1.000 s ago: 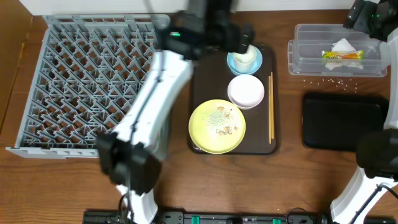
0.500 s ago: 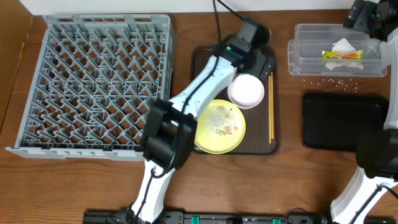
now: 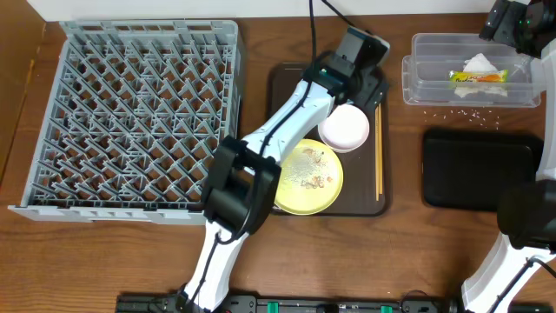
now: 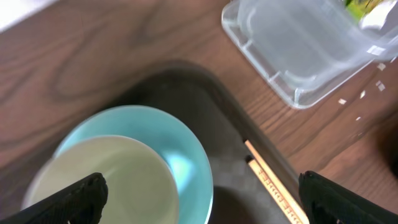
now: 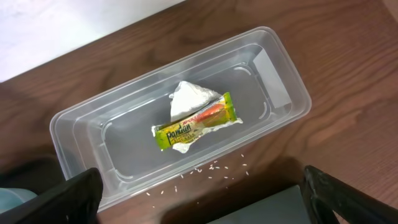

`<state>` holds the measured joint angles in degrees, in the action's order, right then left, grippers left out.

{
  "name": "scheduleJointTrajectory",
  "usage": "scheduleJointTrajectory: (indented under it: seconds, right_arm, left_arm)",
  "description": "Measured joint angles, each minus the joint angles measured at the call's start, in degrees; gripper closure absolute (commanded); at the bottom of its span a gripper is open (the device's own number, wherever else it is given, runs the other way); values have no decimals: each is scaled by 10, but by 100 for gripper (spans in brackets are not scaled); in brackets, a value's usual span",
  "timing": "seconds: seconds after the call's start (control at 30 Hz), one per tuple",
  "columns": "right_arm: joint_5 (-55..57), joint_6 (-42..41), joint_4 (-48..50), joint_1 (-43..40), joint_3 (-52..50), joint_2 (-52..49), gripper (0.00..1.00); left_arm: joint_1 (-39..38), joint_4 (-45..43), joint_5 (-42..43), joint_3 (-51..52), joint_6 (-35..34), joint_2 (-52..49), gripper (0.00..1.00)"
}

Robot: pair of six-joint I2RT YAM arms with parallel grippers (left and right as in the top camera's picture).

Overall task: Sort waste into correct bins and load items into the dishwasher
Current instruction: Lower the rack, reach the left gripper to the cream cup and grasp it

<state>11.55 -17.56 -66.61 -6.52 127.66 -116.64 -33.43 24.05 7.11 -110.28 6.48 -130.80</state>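
Note:
The left gripper has to lower first to get the white cup's side by the chopsticks between its fingers.
My left gripper is open above the far end of the brown tray. In the left wrist view a white cup stands inside a light blue bowl, between and below the fingers; the arm hides both from overhead. A white bowl, a yellow plate with crumbs and chopsticks lie on the tray. The clear tub holds the napkin and wrapper. My right gripper is open and empty above it. The grey dish rack is at the left.
Rice crumbs lie on the table in front of the tub. The black tray sits nearer the front, right of the brown tray. My left arm crosses the brown tray diagonally.
My left arm has swung from the rack's edge rightward to the tray's far end, and now covers the cup and blue bowl from overhead. The right arm has not moved.

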Motion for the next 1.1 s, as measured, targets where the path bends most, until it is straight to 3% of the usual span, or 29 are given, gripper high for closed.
scheduleJointTrajectory:
  seconds: [0.27,0.57,0.83,0.9,1.1]
  right_arm:
    - [0,0,0,0,0,0,1]
    - [0,0,0,0,0,0,1]
    - [0,0,0,0,0,0,1]
    - [0,0,0,0,0,0,1]
    - [0,0,0,0,0,0,1]
  left_arm:
    - [0,0,0,1,10,-33,19]
    - [0,2,0,1,13,-33,56]
    - [0,1,0,1,12,-33,80]
    - [0,1,-3,1,9,-33,91]
    - [0,0,-30,1,-1,-29,92]
